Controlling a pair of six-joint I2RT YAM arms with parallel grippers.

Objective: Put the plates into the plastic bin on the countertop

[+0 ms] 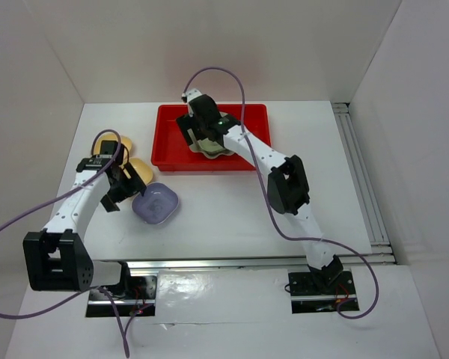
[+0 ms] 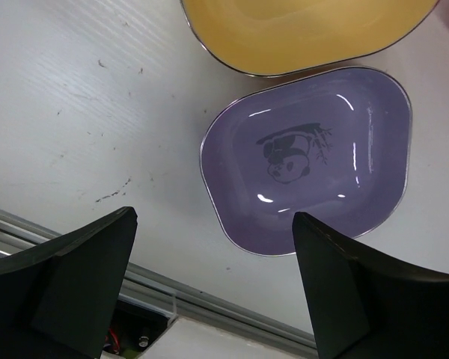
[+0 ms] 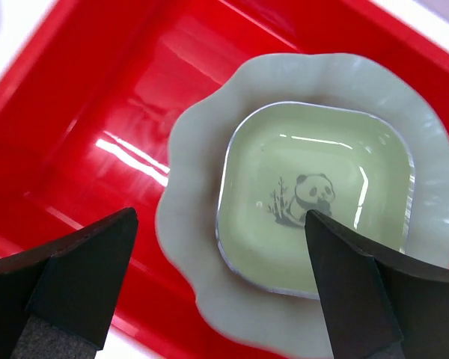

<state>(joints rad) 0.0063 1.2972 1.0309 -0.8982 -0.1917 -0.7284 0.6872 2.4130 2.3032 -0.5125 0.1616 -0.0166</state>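
Note:
My left gripper is going to move down to the lavender dish outside the red bin next and go back onto the dish's rim facing away from the bin (image 1: 140, 214) (image 2: 212, 200).
The red plastic bin (image 1: 172, 138) stands at the back middle of the white countertop (image 1: 224, 217). In it lies the large pale green scalloped dish (image 3: 194, 247) with a small olive green dish (image 3: 314, 206) stacked inside. My right gripper (image 3: 221, 299) hovers open and empty just above them (image 1: 202, 131). A lavender dish (image 1: 156, 203) lies on the countertop at the left, also in the left wrist view (image 2: 310, 161). Two yellow dishes (image 1: 138, 170) lie behind it; one shows in the left wrist view (image 2: 299, 30). My left gripper (image 2: 213, 292) is open above the countertop, beside the lavender dish (image 1: 116, 191).
White walls close in the back and both sides. A metal rail (image 1: 359, 179) runs along the right side and another (image 1: 247, 262) along the near edge, where the arm bases sit. Purple cables loop from both arms.

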